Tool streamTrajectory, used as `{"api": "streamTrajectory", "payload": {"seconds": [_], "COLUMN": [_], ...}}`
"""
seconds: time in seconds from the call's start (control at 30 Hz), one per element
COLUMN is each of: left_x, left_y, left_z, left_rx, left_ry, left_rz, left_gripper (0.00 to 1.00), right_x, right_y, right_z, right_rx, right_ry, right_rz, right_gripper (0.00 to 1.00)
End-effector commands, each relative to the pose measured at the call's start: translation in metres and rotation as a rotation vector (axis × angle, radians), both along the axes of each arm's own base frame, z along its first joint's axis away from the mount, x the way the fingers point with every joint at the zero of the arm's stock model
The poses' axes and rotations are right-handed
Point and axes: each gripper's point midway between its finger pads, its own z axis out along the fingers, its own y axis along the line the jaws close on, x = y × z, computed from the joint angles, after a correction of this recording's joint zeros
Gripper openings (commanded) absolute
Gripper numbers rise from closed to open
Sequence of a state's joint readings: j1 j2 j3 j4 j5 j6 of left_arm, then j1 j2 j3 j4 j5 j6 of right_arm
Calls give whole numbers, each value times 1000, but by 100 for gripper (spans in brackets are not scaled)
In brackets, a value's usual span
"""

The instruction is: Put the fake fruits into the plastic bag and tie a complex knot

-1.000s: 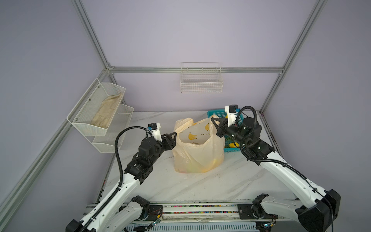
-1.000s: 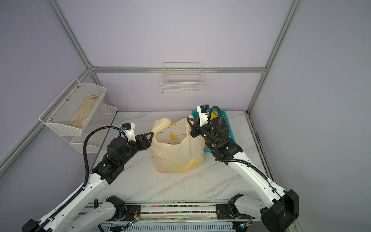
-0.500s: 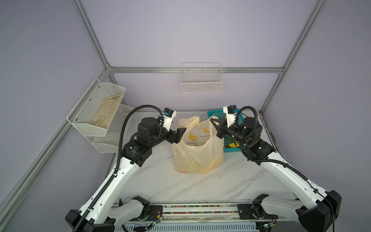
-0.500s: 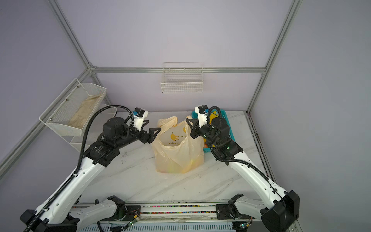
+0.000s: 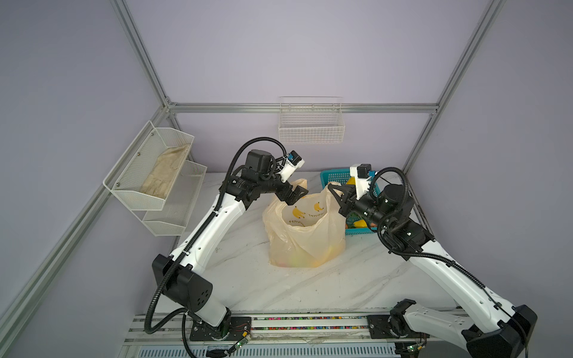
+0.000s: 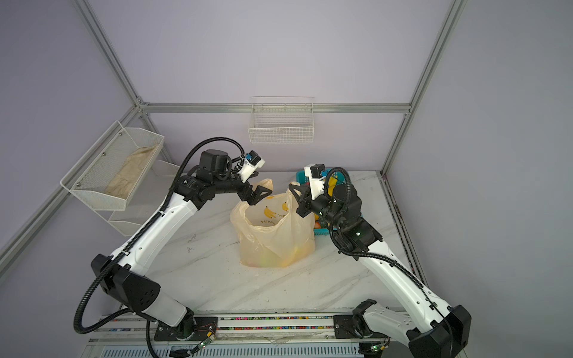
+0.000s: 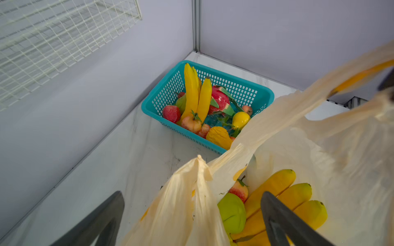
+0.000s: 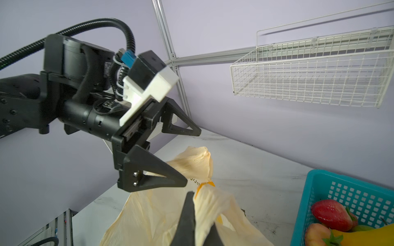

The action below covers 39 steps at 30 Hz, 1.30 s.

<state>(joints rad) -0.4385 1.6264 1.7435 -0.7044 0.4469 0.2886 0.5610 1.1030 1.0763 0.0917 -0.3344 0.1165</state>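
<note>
My right gripper is at the bag's handle, and the bag's opening narrows between its handles. My right gripper should next pull that handle away from my left gripper toward the teal basket and release it.
The plastic bag stands mid-table with its mouth open. Fake fruits lie inside it: a banana bunch, a green pear and a small red-yellow fruit. My left gripper is open, its jaws on either side of the bag's left handle without pinching it. My right gripper is shut on the bag's right handle, holding it up. The two handles stand apart, and no knot is in view.
A teal basket holding several more fruits sits at the back right, just behind my right gripper. A white wire basket hangs on the rear wall. Mesh shelves with a beige cloth hang on the left wall.
My left arm rose and swung right up to the bag's left handle while its jaws spread wider. The right gripper kept its hold on the right handle and barely moved.
</note>
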Motion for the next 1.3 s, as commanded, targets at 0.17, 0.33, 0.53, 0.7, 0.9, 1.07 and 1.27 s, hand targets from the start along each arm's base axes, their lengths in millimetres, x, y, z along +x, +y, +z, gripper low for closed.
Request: {"api": "streamTrajectory", "payload": {"seconds": [0.17, 0.33, 0.53, 0.7, 0.9, 1.07, 1.27], "left_x": [18, 25, 26, 14, -4, -22, -48], "left_y": [-19, -33, -40, -40, -30, -14, 21], "left_z": [32, 29, 24, 38, 70, 105, 150], "left_rx": [-3, -42, -54, -87, -147, -303, -616], "left_ry": [-66, -25, 21, 25, 24, 5, -61], "left_rz": [-107, -153, -185, -207, -159, -48, 89], "left_gripper": [97, 85, 58, 37, 7, 0, 0], "right_x": [-6, -5, -1, 2, 5, 9, 6], "right_y": [-4, -6, -6, -7, -16, -33, -58], "right_z": [3, 4, 0, -1, 2, 6, 11], "right_rx": [-6, -7, -18, -23, -14, 3, 21], "right_ry": [-37, -36, -31, -31, -31, -31, -38], "right_rz": [6, -9, -25, -38, -92, -187, -301], "right_gripper": [0, 0, 0, 0, 0, 0, 0]}}
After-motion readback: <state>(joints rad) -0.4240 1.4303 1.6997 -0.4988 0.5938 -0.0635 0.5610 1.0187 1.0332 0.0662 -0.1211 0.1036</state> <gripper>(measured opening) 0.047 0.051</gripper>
